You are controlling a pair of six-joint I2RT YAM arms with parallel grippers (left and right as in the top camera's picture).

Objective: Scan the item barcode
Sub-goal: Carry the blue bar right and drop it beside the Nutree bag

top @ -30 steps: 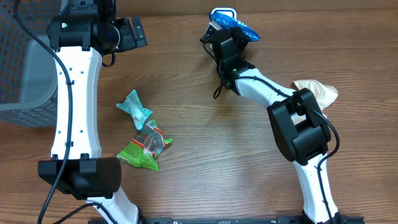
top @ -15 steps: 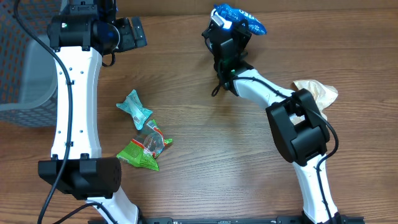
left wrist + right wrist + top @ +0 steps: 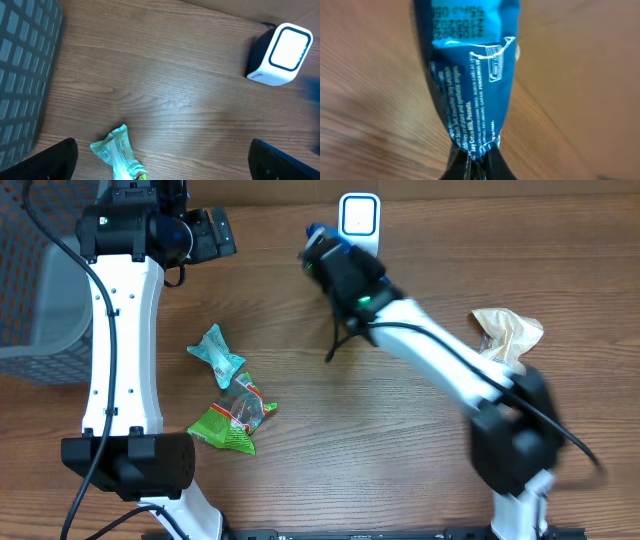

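The tabletop past the beige bag is bare, so my right gripper will swing there, to the right in the overhead view, lower the packet and release it.
My right gripper is shut on the crimped end of a blue snack packet, whose printed back with white text and a date code faces the wrist camera. In the overhead view the right gripper is blurred, just left of the white scanner with its blue-rimmed window, and only a bit of the blue packet shows. The left gripper hangs open above the table with nothing between its fingers. From the left wrist the scanner stands at the upper right.
A teal packet and a green packet lie left of centre. A crumpled beige bag lies at the right. A grey mesh basket stands at the left edge. The left arm rises along the left side.
The right arm has swung left with the blue packet, off the scanner's face, which now shows uncovered. The left arm has not moved.
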